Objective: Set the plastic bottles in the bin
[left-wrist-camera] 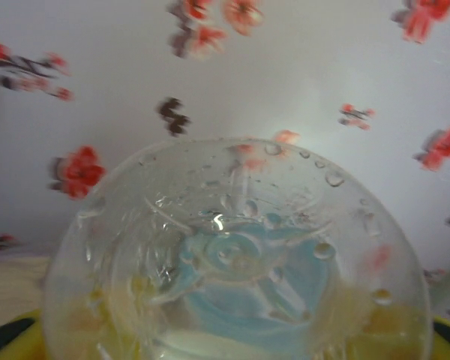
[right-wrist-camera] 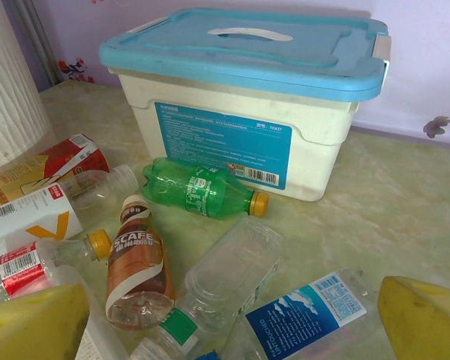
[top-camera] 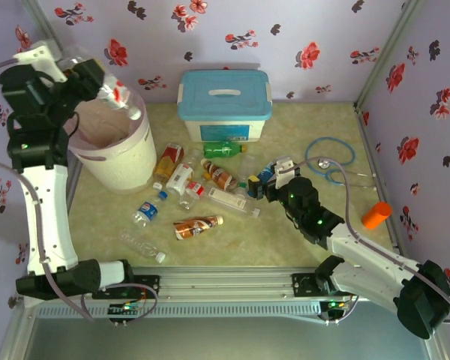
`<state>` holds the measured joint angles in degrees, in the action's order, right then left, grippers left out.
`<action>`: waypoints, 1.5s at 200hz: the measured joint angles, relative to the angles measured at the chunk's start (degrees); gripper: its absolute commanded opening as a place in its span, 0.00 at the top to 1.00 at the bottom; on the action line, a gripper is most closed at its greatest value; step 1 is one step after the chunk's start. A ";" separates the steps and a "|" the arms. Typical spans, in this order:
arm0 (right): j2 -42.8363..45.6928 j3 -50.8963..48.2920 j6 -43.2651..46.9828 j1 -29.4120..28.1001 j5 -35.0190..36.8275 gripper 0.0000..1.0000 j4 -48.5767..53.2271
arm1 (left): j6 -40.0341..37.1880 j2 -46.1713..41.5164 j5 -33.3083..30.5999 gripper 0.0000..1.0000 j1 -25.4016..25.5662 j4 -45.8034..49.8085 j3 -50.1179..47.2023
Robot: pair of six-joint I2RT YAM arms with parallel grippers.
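Observation:
Next, I tilt my left gripper downward, lower it into the bin's opening below it and then release, because the bottle still slants toward the bin's rim.
My left gripper is shut on a clear plastic bottle with a red label and white cap, held tilted over the bin, a round white bucket with a pinkish liner. In the left wrist view the bottle's base sits close to the lens. Several more plastic bottles lie on the table: a green one, a brown one, a clear one with a green label and a blue-labelled one. My right gripper hangs open just above these, its yellow pads on either side.
A white box with a light-blue lid stands at the back centre. An orange cylinder and a blue stethoscope lie at the right. Other bottles lie nearer the front. Flowered walls close three sides.

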<state>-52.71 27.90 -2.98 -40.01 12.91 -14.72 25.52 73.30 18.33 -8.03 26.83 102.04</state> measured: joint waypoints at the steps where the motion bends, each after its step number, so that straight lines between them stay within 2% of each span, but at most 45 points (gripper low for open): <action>1: 0.02 0.00 0.00 0.02 -0.02 0.01 -0.09 | -0.09 -0.02 -0.07 0.68 -0.15 0.09 0.07; 22: 0.04 0.00 0.02 0.00 -0.22 0.01 -0.33 | -4.26 1.31 -4.63 0.69 -2.93 5.07 3.85; 53: 0.02 0.00 0.00 0.00 -0.22 0.01 -0.33 | -10.80 9.03 -8.13 0.70 -2.97 11.69 13.92; 95: 0.02 0.00 0.00 0.00 -1.14 0.03 -0.11 | -16.26 19.91 -10.73 0.76 -2.71 18.78 17.53; 120: -0.09 0.09 0.07 0.00 -1.05 0.03 1.49 | -18.23 24.52 -11.32 0.82 -1.51 22.45 17.57; 169: -2.49 1.07 1.68 0.02 -0.85 0.01 4.00 | -20.98 26.80 -11.52 0.85 3.34 27.52 17.57; 198: -3.26 2.56 3.06 0.00 -0.85 0.01 5.68 | -22.62 28.85 -11.50 0.87 4.11 29.83 17.46; 249: -3.58 3.28 3.50 0.00 -0.81 0.01 5.79 | -24.70 29.97 -12.15 0.87 4.00 30.32 10.97; 300: -4.98 4.39 4.15 0.02 -0.20 0.01 8.28 | -24.87 33.14 -12.33 0.80 4.00 30.10 8.76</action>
<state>-57.69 32.29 1.17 -39.99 12.71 -6.44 0.64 106.43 6.00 -4.03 56.93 110.80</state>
